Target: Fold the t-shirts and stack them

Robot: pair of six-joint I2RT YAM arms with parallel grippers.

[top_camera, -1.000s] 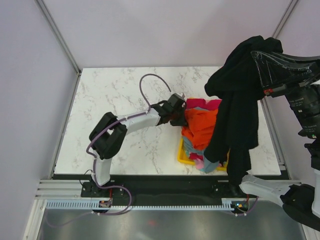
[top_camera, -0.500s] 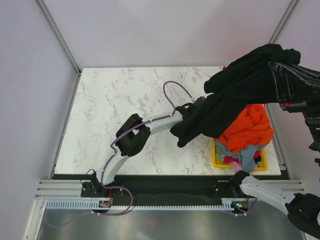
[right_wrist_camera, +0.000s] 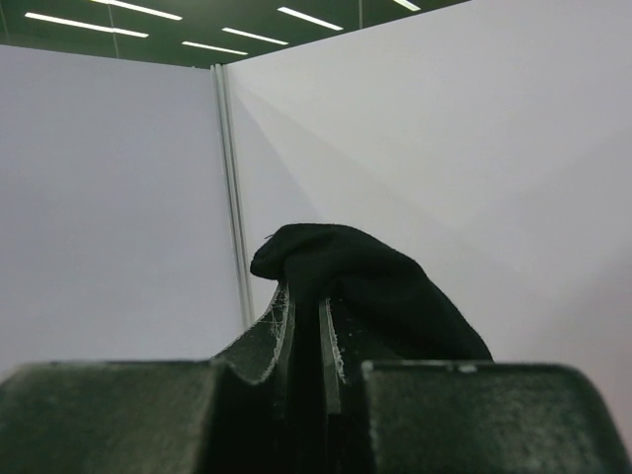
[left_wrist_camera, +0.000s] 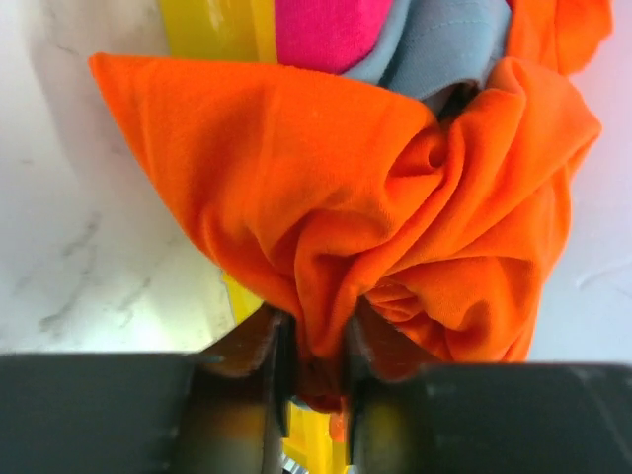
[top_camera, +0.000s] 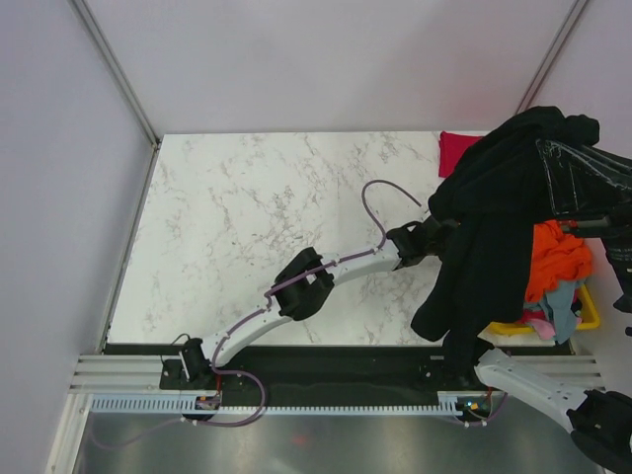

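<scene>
Next, I will swing my right gripper over the clear marble, which is below and to its left in the top view, then lower it and let go of the black cloth, since the marble is roomy enough.
My right gripper (right_wrist_camera: 308, 326) is shut on the large black t-shirt (right_wrist_camera: 380, 286) and holds it high at the right, so it hangs over the table (top_camera: 489, 237). My left gripper (left_wrist_camera: 316, 365) is shut on a fold of the orange t-shirt (left_wrist_camera: 395, 197). In the top view the black cloth mostly hides this gripper (top_camera: 441, 237). The orange shirt (top_camera: 553, 259) lies heaped with the light blue (top_camera: 563, 299) and pink (top_camera: 539, 327) shirts. The crimson red shirt (top_camera: 456, 153) lies on the table at the back right.
The yellow plastic basket (top_camera: 585, 314) under the heap sits at the table's right front edge, partly past it; its wall also shows in the left wrist view (left_wrist_camera: 212, 30). The marble table (top_camera: 257, 227) stretches to the left. Frame posts stand at the back corners.
My left arm has reached far right, and the basket with the orange heap has slid right to the table edge. The black shirt has swung right. The red shirt now lies on the table.
</scene>
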